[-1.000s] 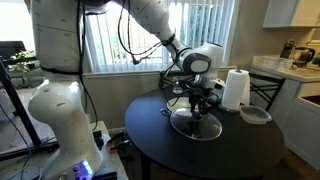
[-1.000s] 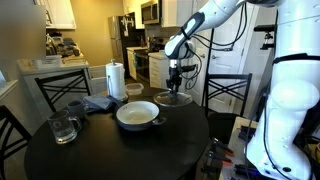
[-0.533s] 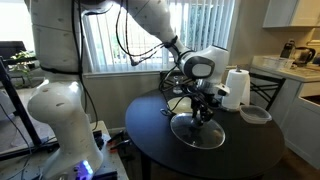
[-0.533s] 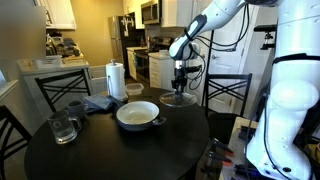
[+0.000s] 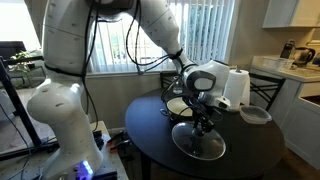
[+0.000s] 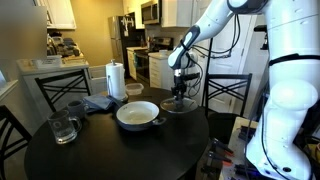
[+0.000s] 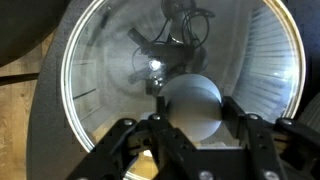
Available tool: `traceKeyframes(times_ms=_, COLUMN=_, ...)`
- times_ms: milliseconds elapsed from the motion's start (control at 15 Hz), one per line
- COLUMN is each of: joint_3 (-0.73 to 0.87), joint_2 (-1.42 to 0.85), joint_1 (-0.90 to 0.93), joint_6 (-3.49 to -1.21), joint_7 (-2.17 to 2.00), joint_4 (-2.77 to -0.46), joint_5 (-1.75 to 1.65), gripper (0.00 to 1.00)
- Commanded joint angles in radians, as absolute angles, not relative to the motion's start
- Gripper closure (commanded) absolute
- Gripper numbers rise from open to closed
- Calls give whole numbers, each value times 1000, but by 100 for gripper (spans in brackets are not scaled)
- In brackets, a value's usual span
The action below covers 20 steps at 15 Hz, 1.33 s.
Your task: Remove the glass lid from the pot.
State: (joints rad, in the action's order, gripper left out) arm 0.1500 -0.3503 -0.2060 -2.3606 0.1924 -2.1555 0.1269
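Observation:
The spot on the dark table [image 5: 200, 143] beside the pot is clear, so my gripper will move down a little onto it, keep the lid level and open off the knob.
The glass lid [image 5: 207, 145] is off the pot, held level and low over the dark round table, beside the pot. It also shows in an exterior view [image 6: 181, 108]. My gripper [image 5: 200, 123] points straight down and is shut on the lid's central knob [image 7: 188, 100]; in the wrist view the two fingers [image 7: 190, 118] press the knob's sides and the metal-rimmed glass [image 7: 105, 60] fills the frame. The dark grey pot [image 6: 137, 115] with a whitish inside stands uncovered mid-table, and is partly hidden behind my gripper in an exterior view [image 5: 178, 104]. I cannot tell whether the lid touches the table.
A white paper towel roll [image 5: 237, 88] [image 6: 115, 80] and a pale shallow bowl [image 5: 255, 114] stand at the table's back. A glass mug [image 6: 62, 128], a dark cup [image 6: 75, 107] and a grey cloth [image 6: 99, 102] sit near the pot. Chairs [image 6: 226, 90] ring the table [image 6: 120, 155].
My gripper has carried the lid sideways away from the pot toward the table's edge and lowered it close to the tabletop. The pot has not moved.

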Motion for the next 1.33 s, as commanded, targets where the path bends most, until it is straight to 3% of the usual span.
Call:
traceKeyframes(times_ms=0, joint_3=121, joint_2=-404, joint_1=-228, joint_6=-2388, joint_7=221, joint_4=-2112, joint_5=141, gripper=68)
traceKeyframes(times_ms=400, joint_3=103, joint_2=-448, joint_1=-235, joint_6=-2412, joint_7=219, joint_4=-2089, joint_5=141, gripper=68)
traceKeyframes(times_ms=467, joint_3=99, joint_2=-450, joint_1=-238, joint_6=-2418, joint_7=221, joint_4=-2089, joint_5=147, gripper=18)
traceKeyframes(times_ms=533, joint_3=96, joint_2=-451, joint_1=-239, joint_6=-2425, joint_7=219, joint_4=-2091, joint_5=148, gripper=17)
traceKeyframes(times_ms=733, joint_3=92, joint_2=-438, joint_1=-240, joint_6=-2422, joint_7=214, joint_4=-2092, joint_5=145, gripper=2)
traceKeyframes(times_ms=1267, joint_3=102, joint_2=-450, joint_1=-227, joint_6=-2405, joint_7=189, joint_4=-2067, joint_5=122, gripper=0)
